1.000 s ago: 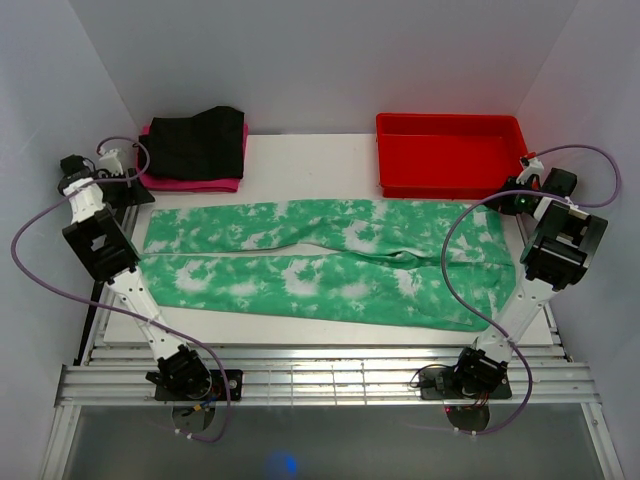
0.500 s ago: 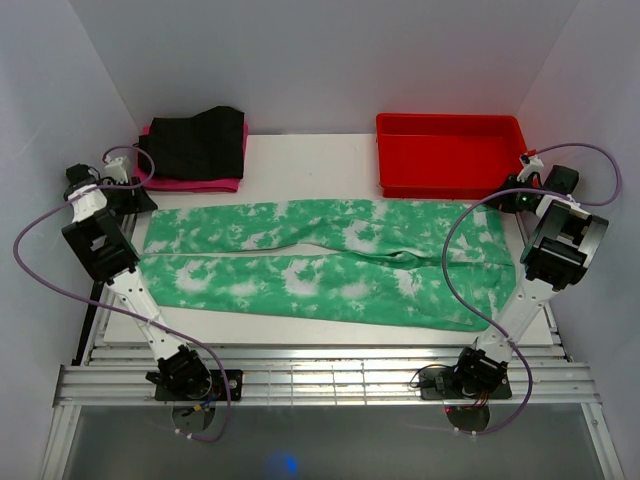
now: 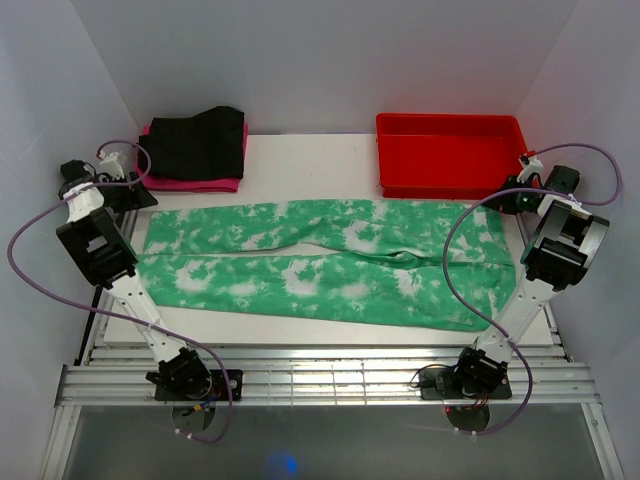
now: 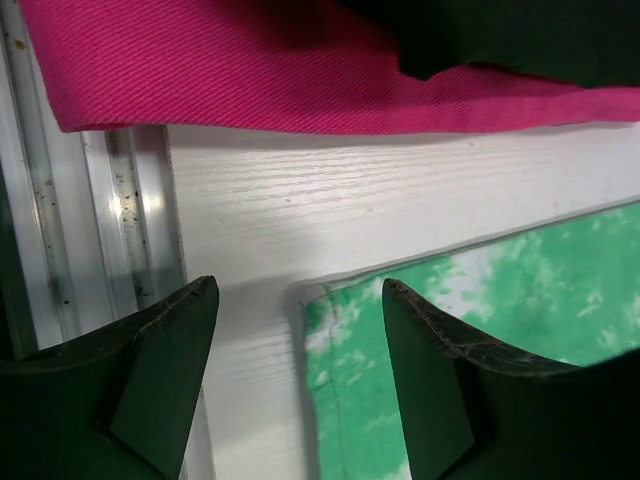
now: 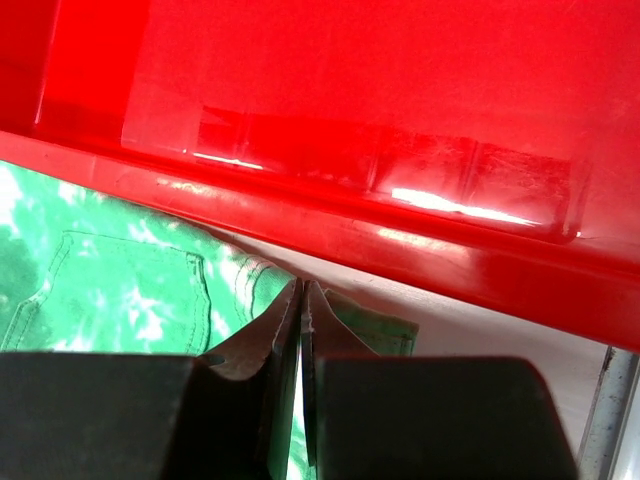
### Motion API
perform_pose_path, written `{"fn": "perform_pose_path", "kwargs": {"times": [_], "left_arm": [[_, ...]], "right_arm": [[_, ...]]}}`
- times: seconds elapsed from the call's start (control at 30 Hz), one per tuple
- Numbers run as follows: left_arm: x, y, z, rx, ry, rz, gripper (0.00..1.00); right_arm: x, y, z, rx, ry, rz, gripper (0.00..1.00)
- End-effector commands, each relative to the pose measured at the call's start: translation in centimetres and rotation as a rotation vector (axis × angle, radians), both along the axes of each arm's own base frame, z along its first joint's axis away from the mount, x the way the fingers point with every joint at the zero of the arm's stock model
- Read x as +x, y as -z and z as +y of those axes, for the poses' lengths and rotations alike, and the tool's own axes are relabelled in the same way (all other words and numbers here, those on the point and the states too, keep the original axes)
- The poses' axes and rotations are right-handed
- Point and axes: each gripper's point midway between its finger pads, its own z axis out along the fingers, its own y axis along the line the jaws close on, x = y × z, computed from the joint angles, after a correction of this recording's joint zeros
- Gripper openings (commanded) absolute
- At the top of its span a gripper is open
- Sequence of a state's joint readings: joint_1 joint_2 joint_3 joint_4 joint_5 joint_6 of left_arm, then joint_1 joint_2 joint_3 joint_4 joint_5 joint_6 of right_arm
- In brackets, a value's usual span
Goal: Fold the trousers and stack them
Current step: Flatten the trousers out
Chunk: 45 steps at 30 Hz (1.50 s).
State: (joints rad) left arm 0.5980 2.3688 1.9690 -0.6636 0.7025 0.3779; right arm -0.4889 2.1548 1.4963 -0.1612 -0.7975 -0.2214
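Next, my left gripper moves down and slightly toward the trousers (image 3: 320, 265) and closes on the far leg's hem corner (image 3: 154, 214), since that corner lies between its spread fingers.
The green and white tie-dye trousers (image 3: 320, 265) lie flat along the table, legs to the left and waist to the right. My left gripper (image 3: 128, 192) hovers open at the far leg's hem. In the left wrist view the hem corner (image 4: 340, 330) lies between the spread fingers of my left gripper (image 4: 298, 285), untouched. My right gripper (image 3: 506, 200) is at the waist's far corner, next to the red bin. Its jaws are pressed shut (image 5: 302, 283) over the waistband (image 5: 120, 290), and I see no cloth between them.
A folded black garment (image 3: 195, 140) lies on a folded pink one (image 3: 190, 183) at the back left, just beyond the hem (image 4: 300, 80). The red bin (image 3: 450, 186) stands at the back right, its rim (image 5: 400, 240) close above my right fingers. Metal rails run along the table's left edge (image 4: 120, 200).
My left wrist dipped slightly toward the hem corner and came back a little. The trousers and my right arm have not moved.
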Motion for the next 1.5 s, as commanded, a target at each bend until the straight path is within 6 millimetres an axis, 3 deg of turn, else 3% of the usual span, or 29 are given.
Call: {"fn": "perform_pose_path", "kwargs": {"times": [0.0,0.13,0.43,0.8,1.03,1.33,1.47], "left_arm": [[0.1,-6.9,-0.6,-0.01,0.023,-0.116,0.77],[-0.4,-5.6,-1.7,-0.063,0.037,-0.083,0.77],[-0.8,-1.4,-1.5,-0.028,0.017,0.021,0.75],[-1.0,1.4,-1.4,0.008,-0.015,0.1,0.68],[-1.4,1.7,-2.4,-0.031,0.006,0.113,0.54],[-2.3,1.2,-3.3,-0.063,0.006,0.119,0.61],[-2.4,0.7,-3.7,-0.076,0.004,0.116,0.59]], "right_arm": [[0.6,-3.2,-0.5,-0.01,-0.013,-0.065,0.08],[0.5,-3.4,-0.7,-0.013,-0.012,-0.069,0.08],[0.7,-3.8,-0.7,-0.009,-0.019,-0.068,0.08],[0.4,-4.4,-0.6,-0.024,-0.04,-0.071,0.08],[0.3,-5.1,-0.6,-0.032,-0.046,-0.083,0.08],[0.2,-5.7,-0.4,-0.032,-0.055,-0.092,0.08],[0.1,-5.9,-0.4,-0.034,-0.056,-0.093,0.08]]}}
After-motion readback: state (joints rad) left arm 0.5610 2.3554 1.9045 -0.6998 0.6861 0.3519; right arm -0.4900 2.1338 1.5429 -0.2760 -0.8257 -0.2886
